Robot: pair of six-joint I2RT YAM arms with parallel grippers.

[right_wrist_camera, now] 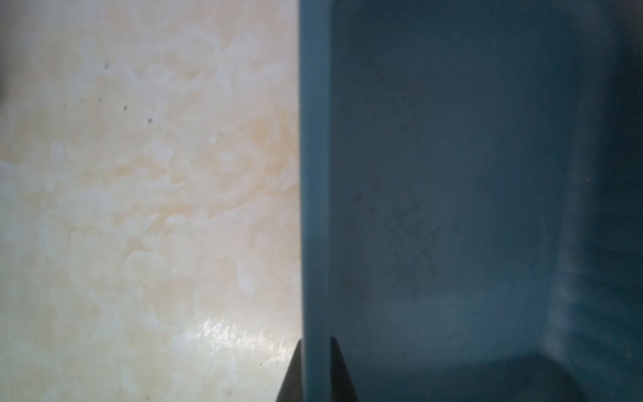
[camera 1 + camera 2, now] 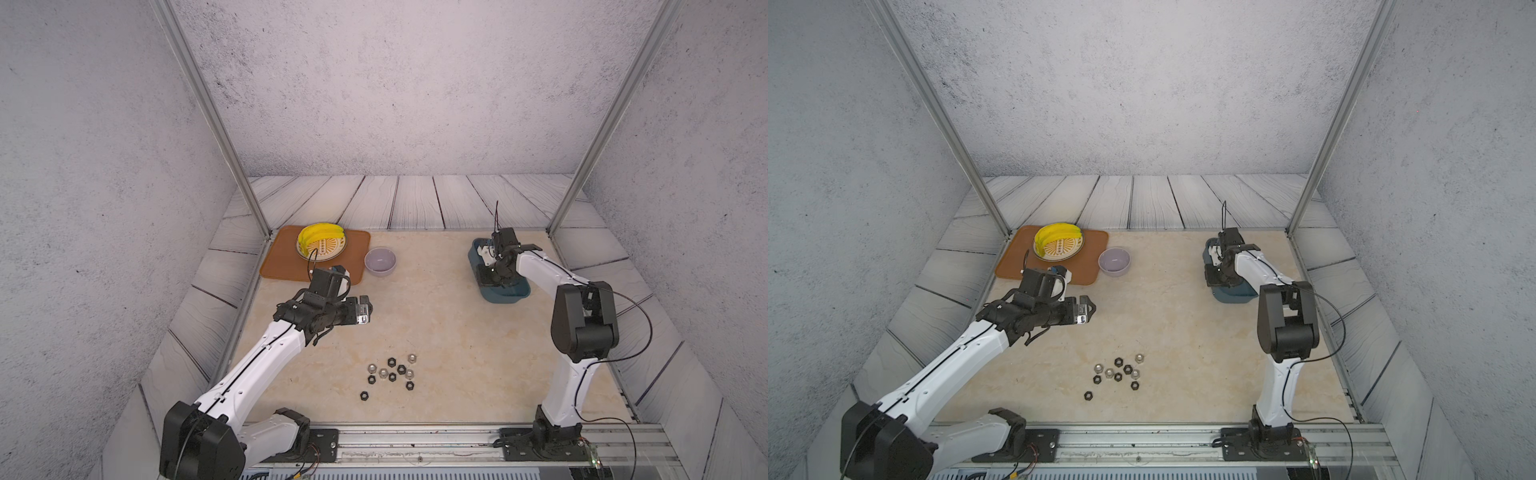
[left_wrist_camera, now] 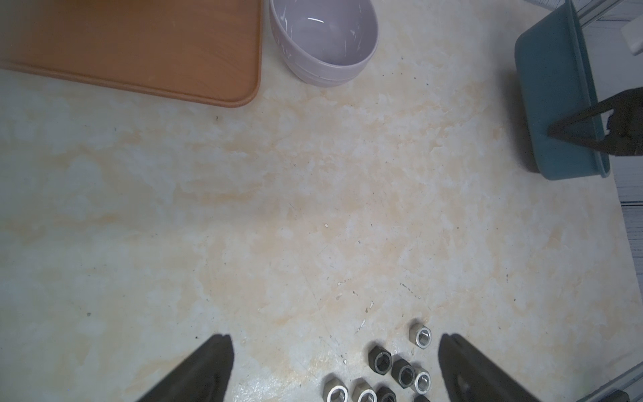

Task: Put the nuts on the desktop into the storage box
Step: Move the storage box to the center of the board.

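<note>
The storage box stands far away, so my right gripper should pull it back toward the nuts, to the bare desktop beside them, and let go of the box's side.
Several small black and silver nuts lie in a loose cluster on the cream desktop, near the front. In the left wrist view the nuts sit low between my spread fingers. My left gripper hangs open above the desktop, behind and left of the cluster, holding nothing. The dark teal storage box stands at the back right. My right gripper is shut on the box's left wall, one finger on each side.
A lavender bowl stands at the back, left of centre. Beside it an orange-brown mat carries a plate with bananas. Grey plank boards and metal posts surround the desktop.
</note>
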